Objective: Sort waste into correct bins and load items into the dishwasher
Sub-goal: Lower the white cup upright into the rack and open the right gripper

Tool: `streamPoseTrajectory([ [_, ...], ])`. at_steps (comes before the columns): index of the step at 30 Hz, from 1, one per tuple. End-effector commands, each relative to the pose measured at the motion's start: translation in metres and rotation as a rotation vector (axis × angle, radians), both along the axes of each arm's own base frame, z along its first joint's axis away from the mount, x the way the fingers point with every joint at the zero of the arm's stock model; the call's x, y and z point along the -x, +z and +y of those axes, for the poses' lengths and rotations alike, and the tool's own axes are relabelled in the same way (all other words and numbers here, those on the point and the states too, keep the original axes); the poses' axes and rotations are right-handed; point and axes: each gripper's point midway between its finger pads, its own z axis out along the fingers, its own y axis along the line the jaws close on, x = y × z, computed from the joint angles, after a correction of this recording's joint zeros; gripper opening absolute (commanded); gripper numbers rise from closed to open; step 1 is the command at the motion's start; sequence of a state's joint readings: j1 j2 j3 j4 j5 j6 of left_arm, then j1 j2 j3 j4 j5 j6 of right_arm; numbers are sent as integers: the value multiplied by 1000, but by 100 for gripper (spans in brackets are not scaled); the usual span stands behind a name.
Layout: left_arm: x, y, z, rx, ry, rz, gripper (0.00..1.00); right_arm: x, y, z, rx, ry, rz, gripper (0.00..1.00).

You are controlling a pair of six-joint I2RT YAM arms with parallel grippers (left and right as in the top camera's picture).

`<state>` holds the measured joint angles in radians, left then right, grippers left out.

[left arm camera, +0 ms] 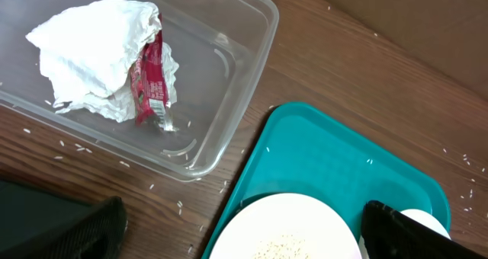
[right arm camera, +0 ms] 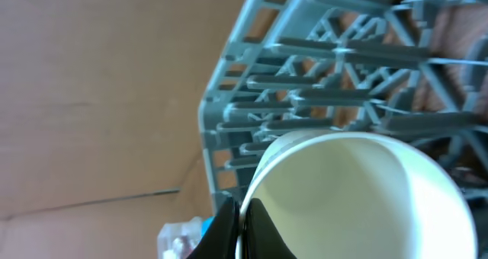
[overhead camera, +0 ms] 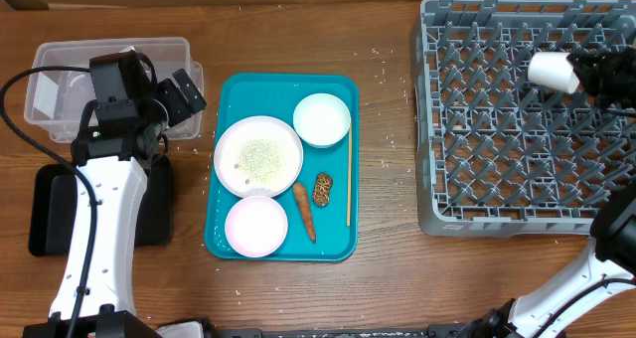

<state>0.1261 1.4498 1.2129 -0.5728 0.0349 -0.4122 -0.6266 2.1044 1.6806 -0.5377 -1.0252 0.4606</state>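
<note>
Next, my right gripper needs to bring the white cup down with a slight turn among the grey rack's wires [right arm camera: 365, 105], because the pegs around the cup stand empty.
My right gripper [right arm camera: 242, 228] is shut on the rim of a white cup [overhead camera: 553, 71], also seen in the right wrist view [right arm camera: 358, 198], held over the grey dishwasher rack [overhead camera: 497, 129] near its far right. My left gripper [overhead camera: 181, 99] is open and empty, between the clear bin [overhead camera: 60, 60] and the teal tray [overhead camera: 234, 94]. The bin holds a crumpled white napkin [left arm camera: 95, 57] and a red wrapper [left arm camera: 150, 80]. The tray carries a white plate with rice [overhead camera: 258, 156], a white bowl [overhead camera: 322, 118], a small pink plate [overhead camera: 256, 225], a carrot [overhead camera: 304, 211], a brown scrap [overhead camera: 323, 188] and a chopstick [overhead camera: 348, 174].
A black bin [overhead camera: 50, 214] lies at the left under my left arm. Rice grains are scattered on the wooden table [overhead camera: 388, 109]. A cardboard wall [right arm camera: 91, 91] stands behind the rack.
</note>
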Motion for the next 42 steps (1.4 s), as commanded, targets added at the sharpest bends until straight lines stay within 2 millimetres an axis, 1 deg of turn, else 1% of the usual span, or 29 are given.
streamPoseTrajectory([
  [1, -4, 7, -2, 9, -4, -18, 100, 1, 23, 27, -162, 114, -74, 4],
  [2, -4, 7, -2, 9, -4, -18, 100, 1, 30, 29, -195, 131, -93, 4],
  [4, -4, 7, -2, 9, -4, -18, 100, 1, 36, 29, -220, 139, -103, 4],
  [9, -4, 7, -2, 9, -4, -18, 100, -1, 29, 27, -189, 121, -92, 4],
  [11, -4, 7, -2, 9, -4, -18, 100, -1, 15, 22, -155, 77, -45, 4],
  [12, -4, 7, -2, 9, -4, -18, 100, 1, -3, 16, -117, 24, 23, 4],
  [14, -4, 7, -2, 9, -4, -18, 100, 4, -22, 11, -81, -12, 83, 4],
  [19, -4, 7, -2, 9, -3, -17, 100, 6, -55, 5, -51, -41, 164, 4],
  [24, -4, 7, -2, 9, -4, -18, 100, 7, -61, -2, -23, -68, 185, 4],
  [30, -4, 7, -2, 9, -3, -17, 100, 14, -78, -21, 69, -139, 259, 13],
  [33, -4, 7, -2, 9, -3, -17, 100, 18, -84, -25, 103, -154, 288, 13],
  [36, -3, 7, -2, 9, -3, -14, 100, 26, -96, -34, 158, -192, 359, 12],
  [39, -3, 6, -2, 9, -3, -14, 100, 29, -94, -39, 162, -205, 378, 11],
  [42, -3, 7, -2, 9, -3, -14, 100, 32, -87, -47, 163, -223, 397, 11],
])
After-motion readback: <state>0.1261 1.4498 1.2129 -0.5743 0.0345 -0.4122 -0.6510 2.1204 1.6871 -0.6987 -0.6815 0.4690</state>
